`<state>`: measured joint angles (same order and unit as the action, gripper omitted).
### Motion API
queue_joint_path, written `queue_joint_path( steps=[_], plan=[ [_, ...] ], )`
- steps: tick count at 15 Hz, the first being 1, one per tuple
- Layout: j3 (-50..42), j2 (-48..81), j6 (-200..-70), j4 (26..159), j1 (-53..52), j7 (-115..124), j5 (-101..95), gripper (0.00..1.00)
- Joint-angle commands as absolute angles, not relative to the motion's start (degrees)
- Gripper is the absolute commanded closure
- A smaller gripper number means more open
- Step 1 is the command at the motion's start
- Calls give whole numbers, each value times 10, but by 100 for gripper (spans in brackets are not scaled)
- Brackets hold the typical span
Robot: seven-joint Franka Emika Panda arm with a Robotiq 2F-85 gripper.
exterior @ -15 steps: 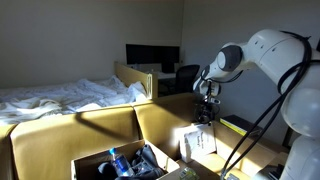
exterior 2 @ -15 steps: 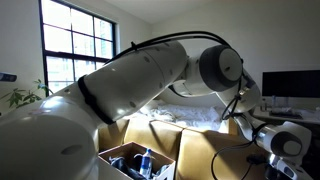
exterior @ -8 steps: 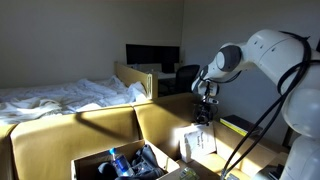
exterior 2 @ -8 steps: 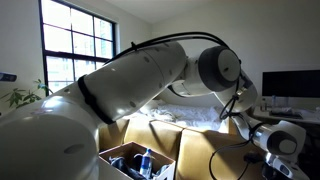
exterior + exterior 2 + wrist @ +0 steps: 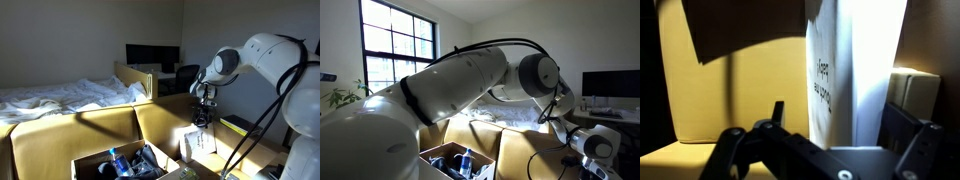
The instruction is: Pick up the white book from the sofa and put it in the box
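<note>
My gripper should next move gently to the right in the wrist view and close, because the white book's top edge (image 5: 870,112) is between its open fingers, toward that side.
The white book (image 5: 200,142) leans sunlit on the mustard-yellow sofa (image 5: 100,128). In the wrist view the book (image 5: 855,70) stands upright between my two fingers, with faint print on its cover. My gripper (image 5: 204,117) hangs just above the book and is open (image 5: 835,112), with a gap between the left finger and the book. The brown cardboard box (image 5: 88,163) sits on the sofa to the book's left, flaps up, with several dark items inside. It also shows in an exterior view (image 5: 432,155).
A bed with rumpled white sheets (image 5: 60,95) lies behind the sofa. A desk with a dark monitor (image 5: 150,55) stands at the back. A dark flat book with a yellow-green edge (image 5: 235,125) lies right of the white book. The arm's bulk fills an exterior view (image 5: 440,100).
The gripper has sunk slightly toward the white book. The book and the box have not moved.
</note>
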<state>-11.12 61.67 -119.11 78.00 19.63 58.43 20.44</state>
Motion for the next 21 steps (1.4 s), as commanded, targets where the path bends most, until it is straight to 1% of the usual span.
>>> queue_joint_path(
  steps=[1,7,12,13,14,17,21],
  plan=[
    [-115,630,-1202,767,195,592,209,0],
    [-123,651,-1184,745,193,604,200,0],
    [-122,679,-1200,725,186,610,197,0],
    [-123,685,-1197,720,183,610,193,25],
    [-123,690,-1194,716,181,610,190,26],
    [-128,697,-1187,701,179,614,185,47],
    [-131,706,-1174,680,179,617,181,72]
  ],
)
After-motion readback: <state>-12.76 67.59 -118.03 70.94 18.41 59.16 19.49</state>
